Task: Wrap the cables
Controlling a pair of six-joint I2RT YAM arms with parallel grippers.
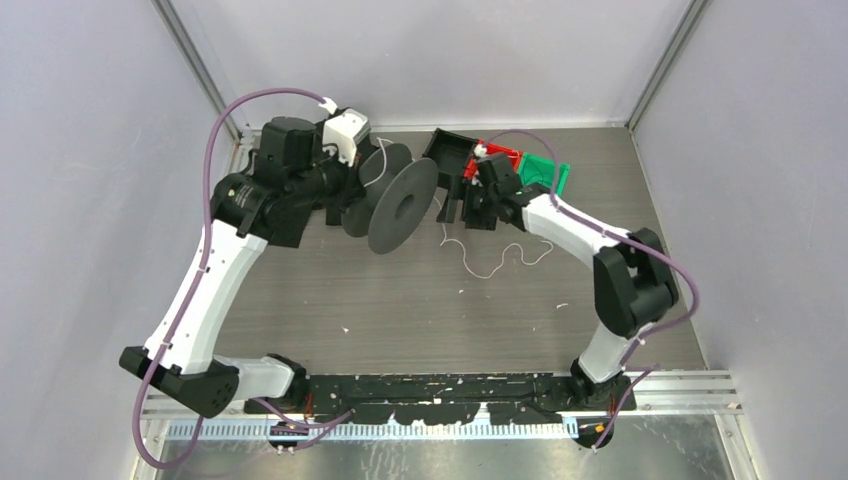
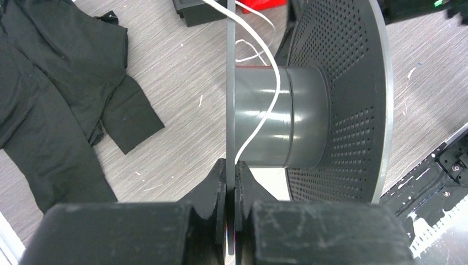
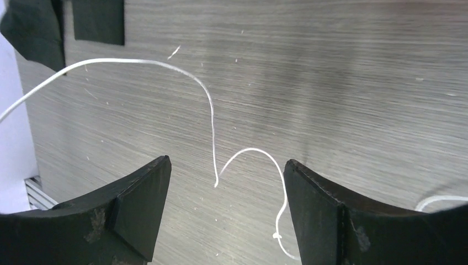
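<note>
The right gripper moves down and toward the spool next, onto the part of the cable from the spool (image 1: 443,228) (image 3: 213,125) ahead of my open fingers.
A dark grey spool (image 1: 402,206) with two round flanges is held off the table. My left gripper (image 2: 230,172) is shut on the thin edge of one flange (image 2: 230,83); it also shows in the top view (image 1: 352,200). A thin white cable (image 2: 274,94) runs over the spool's hub (image 2: 298,124) and trails onto the table in curls (image 1: 492,263). My right gripper (image 3: 226,168) is open and empty, its fingers either side of the curled cable (image 3: 212,110) on the table; in the top view it (image 1: 457,208) is just right of the spool.
A black bin (image 1: 448,150), a red bin (image 1: 500,158) and a green bin (image 1: 545,172) stand at the back behind the right arm. A black cloth (image 2: 55,99) lies on the table left of the spool. Small white scraps dot the table.
</note>
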